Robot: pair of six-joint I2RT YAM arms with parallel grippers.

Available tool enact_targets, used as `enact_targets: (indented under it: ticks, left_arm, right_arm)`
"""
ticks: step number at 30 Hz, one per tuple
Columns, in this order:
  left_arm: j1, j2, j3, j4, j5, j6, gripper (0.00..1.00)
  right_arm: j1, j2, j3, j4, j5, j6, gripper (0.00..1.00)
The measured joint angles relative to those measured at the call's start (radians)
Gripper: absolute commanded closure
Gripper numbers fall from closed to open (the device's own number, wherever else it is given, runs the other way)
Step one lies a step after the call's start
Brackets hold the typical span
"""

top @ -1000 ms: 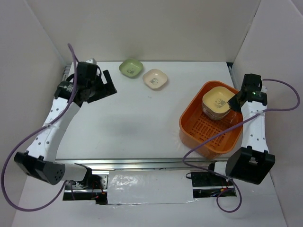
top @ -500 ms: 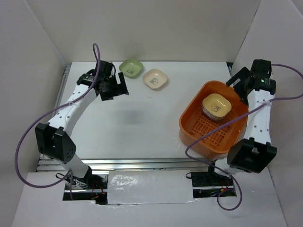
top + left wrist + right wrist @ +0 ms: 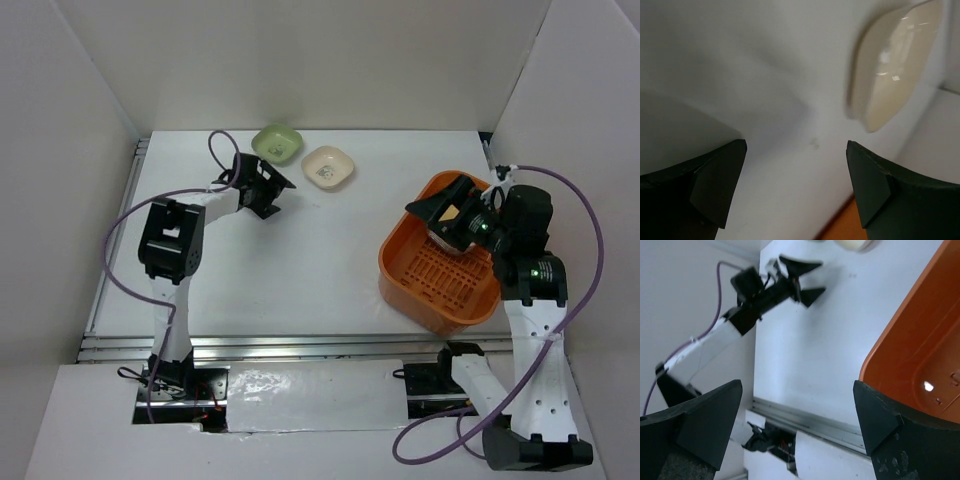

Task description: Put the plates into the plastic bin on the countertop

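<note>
Next, my left gripper moves outward and across to get its fingers around the facing rim of the cream plate (image 3: 328, 167), because that rim lies nearest and uncovered.
Two plates lie at the back of the countertop (image 3: 300, 260): a green plate (image 3: 277, 143) and a cream plate (image 3: 328, 167). My left gripper (image 3: 280, 195) hangs open just in front of and left of them; its wrist view shows the cream plate (image 3: 895, 65) ahead on the right and nothing between the fingers (image 3: 715, 185). The orange plastic bin (image 3: 440, 280) stands at the right. My right gripper (image 3: 437, 200) hovers open over its back part, facing left. It hides most of the plates stacked there; a cream edge (image 3: 456, 213) shows.
A metal rail (image 3: 290, 345) runs along the countertop's near edge and another along its left side. White walls enclose the back and both sides. In the right wrist view the bin's orange wall (image 3: 920, 350) fills the right and the left arm (image 3: 770, 290) shows across the countertop.
My right gripper has opened, let go of the plate on the bin's stack, lifted and turned left. My left gripper has swung right, close to the green and cream plates.
</note>
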Motion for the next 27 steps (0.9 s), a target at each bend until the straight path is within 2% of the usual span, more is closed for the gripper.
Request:
enact_targets:
  ticks: [2,5,8,11,14,15,16,18,19,20,23,27]
  left_arm:
    - [-0.014,0.077,0.045,0.091,0.014,-0.066,0.01]
    - [-0.05,0.125,0.105,0.165,-0.039,-0.133,0.01]
    - [-0.089,0.18,0.193,0.127,-0.103,-0.17,0.01]
    - [-0.132,0.282,0.389,-0.002,-0.18,-0.186,0.04]
    - [-0.167,0.402,0.631,-0.153,-0.249,-0.193,0.21]
    - [-0.177,0.431,0.69,-0.205,-0.272,-0.201,0.45]
    - [-0.188,0.449,0.726,-0.254,-0.291,-0.218,0.6]
    - [-0.204,0.459,0.74,-0.336,-0.322,-0.251,0.88]
    - [-0.208,0.459,0.734,-0.354,-0.334,-0.256,0.95]
    - [-0.21,0.455,0.727,-0.36,-0.341,-0.268,1.0]
    - [-0.209,0.439,0.719,-0.394,-0.347,-0.278,1.0]
    - [-0.214,0.386,0.702,-0.516,-0.396,-0.206,1.0]
  right_arm:
    - [0.03,-0.026,-0.025,0.002,-0.018,0.006,0.0]
    - [0.057,-0.058,-0.064,-0.01,-0.026,0.015,0.0]
    - [0.063,-0.09,-0.072,-0.019,-0.027,0.022,0.0]
    - [0.068,-0.111,-0.067,-0.031,-0.032,0.021,0.0]
    - [0.09,-0.121,-0.036,-0.063,-0.037,0.021,0.0]
    - [0.094,-0.121,-0.02,-0.072,-0.037,0.02,0.0]
    - [0.095,-0.12,-0.003,-0.08,-0.038,0.019,0.0]
    - [0.098,-0.119,0.027,-0.093,-0.039,0.017,0.0]
    - [0.099,-0.117,0.045,-0.098,-0.04,0.017,0.0]
    - [0.099,-0.114,0.057,-0.098,-0.042,0.016,0.0]
    - [0.099,-0.103,0.083,-0.098,-0.042,0.009,0.0]
    - [0.109,-0.044,0.087,-0.095,-0.038,-0.003,0.0]
